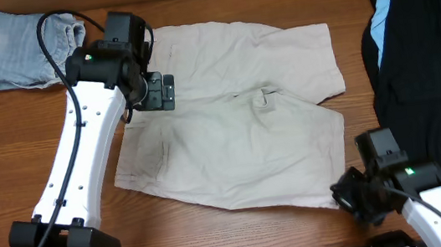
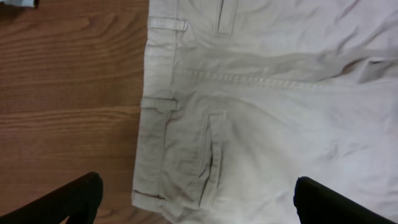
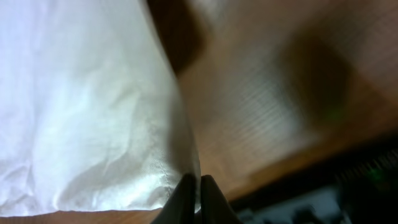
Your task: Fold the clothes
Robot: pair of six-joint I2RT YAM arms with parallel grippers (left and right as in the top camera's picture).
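Note:
I should move my left gripper back and down with its fingers open onto the waistband's near corner (image 1: 122,180) (image 2: 142,198), because that corner is uncovered at the edge of the bare wood.
Pale beige shorts (image 1: 237,121) lie spread flat in the middle of the table, waistband to the left. My left gripper (image 1: 162,93) hovers open over the waistband; the left wrist view shows belt loops and a pocket (image 2: 211,155) between its wide-apart fingers (image 2: 196,202). My right gripper (image 1: 349,196) is at the shorts' near right leg corner, shut on the hem edge (image 3: 180,155), with its fingers (image 3: 194,199) pinched together. Faded light-blue denim shorts (image 1: 21,47) lie at the far left. A black garment with light-blue panels (image 1: 429,72) lies at the right.
The wooden table (image 1: 6,158) shows bare wood left of the beige shorts and along the front edge. The black garment lies close to my right arm.

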